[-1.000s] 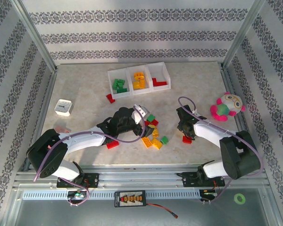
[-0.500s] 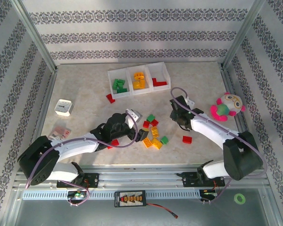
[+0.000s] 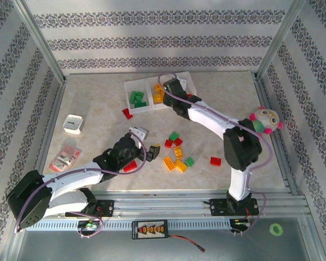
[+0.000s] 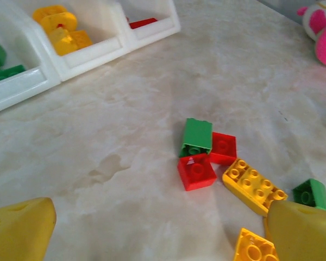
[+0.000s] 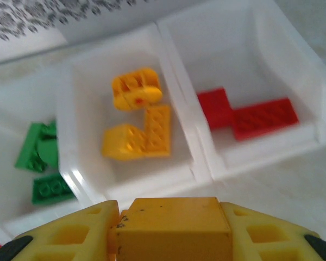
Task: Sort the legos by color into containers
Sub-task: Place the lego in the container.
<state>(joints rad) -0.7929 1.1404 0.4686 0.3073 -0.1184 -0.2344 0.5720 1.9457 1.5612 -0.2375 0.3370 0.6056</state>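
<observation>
My right gripper should next carry the matching brick outward over the middle bin [image 3: 159, 94] and let go of it inside, because that bin already has yellow bricks in it.
Three joined white bins [image 3: 192, 82] stand at the back: green bricks [image 3: 137, 98] in the left one, yellow [image 3: 160, 95] in the middle, red [image 3: 182, 95] in the right. My right gripper [image 3: 168, 88] hovers just in front of the middle bin [image 5: 176, 81], shut on a yellow brick [image 5: 174, 225]. Loose bricks lie mid-table: green [image 4: 196, 137], two red [image 4: 196, 172], yellow [image 4: 254, 185]. My left gripper [image 3: 151, 147] stands open low beside this pile, with its fingertips [image 4: 19, 228] apart and nothing between them.
A pink-and-green plush toy [image 3: 263, 122] sits at the right edge beside the right arm. A small white box [image 3: 73, 124] and a pink-white item [image 3: 65, 158] lie at the left. Single red bricks rest at three spots [image 3: 127, 113], [image 3: 130, 166], [image 3: 215, 161].
My right arm swung from the table's right side up and back to the bins, carrying the yellow brick. My left arm drew back toward the near left.
</observation>
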